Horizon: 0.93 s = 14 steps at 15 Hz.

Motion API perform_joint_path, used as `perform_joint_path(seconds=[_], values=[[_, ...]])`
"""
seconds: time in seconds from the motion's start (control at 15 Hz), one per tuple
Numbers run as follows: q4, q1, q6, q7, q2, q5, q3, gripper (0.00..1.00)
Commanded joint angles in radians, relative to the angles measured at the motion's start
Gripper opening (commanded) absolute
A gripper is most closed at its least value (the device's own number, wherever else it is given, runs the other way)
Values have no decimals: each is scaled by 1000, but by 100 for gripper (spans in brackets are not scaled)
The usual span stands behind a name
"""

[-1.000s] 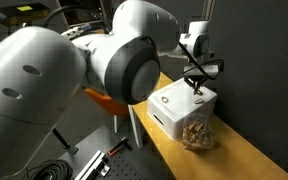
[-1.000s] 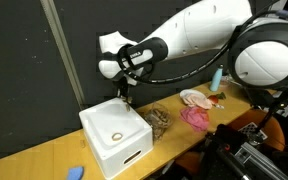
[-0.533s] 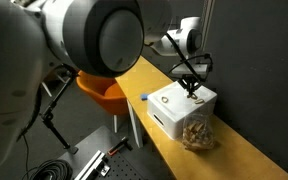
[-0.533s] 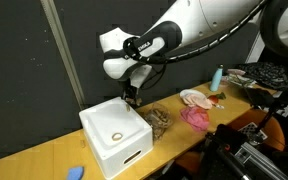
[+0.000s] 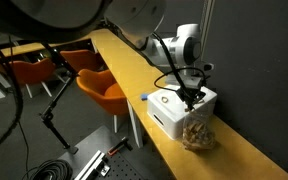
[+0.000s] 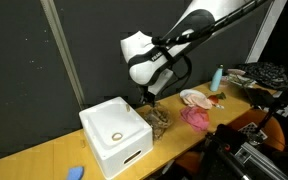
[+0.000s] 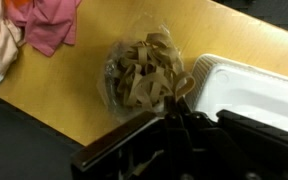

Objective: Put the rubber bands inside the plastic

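Observation:
The gripper carries the rubber bands away from the white box and down over the clump in the bag (image 5: 197,135) (image 7: 134,72) next, then releases them, as they hang only at the bag's edge.
The plastic bag (image 7: 134,72) lies on the wooden table next to the white box (image 7: 259,95), with a clump of tan rubber bands (image 7: 149,68) in it. It shows in both exterior views (image 5: 196,133) (image 6: 159,123). My gripper (image 7: 176,98) hangs just above the bag's edge beside the box (image 5: 191,97) (image 6: 147,99). Its fingers are shut, with a tan rubber band pinched at the tips. One loose rubber band (image 6: 116,137) lies on top of the white box (image 6: 114,140).
A pink cloth (image 6: 196,117) (image 7: 49,25) and a pale cloth (image 6: 192,97) lie past the bag. A blue bottle (image 6: 217,77) stands farther off and a small blue thing (image 6: 76,172) lies near the table's front edge. An orange chair (image 5: 104,90) stands beside the table.
The arm has swung from over the white box toward the bag, and the gripper has come slightly higher at the bag's edge.

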Motion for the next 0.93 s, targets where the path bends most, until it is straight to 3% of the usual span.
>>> perform_joint_path(seconds=[0.0,0.4,0.87], values=[[-233,-26,124,53,-135,-43,-29,1],[-309,-81,276,29,-108,-56,-56,1],[-302,-61,444,8,-64,-99,-59,1]])
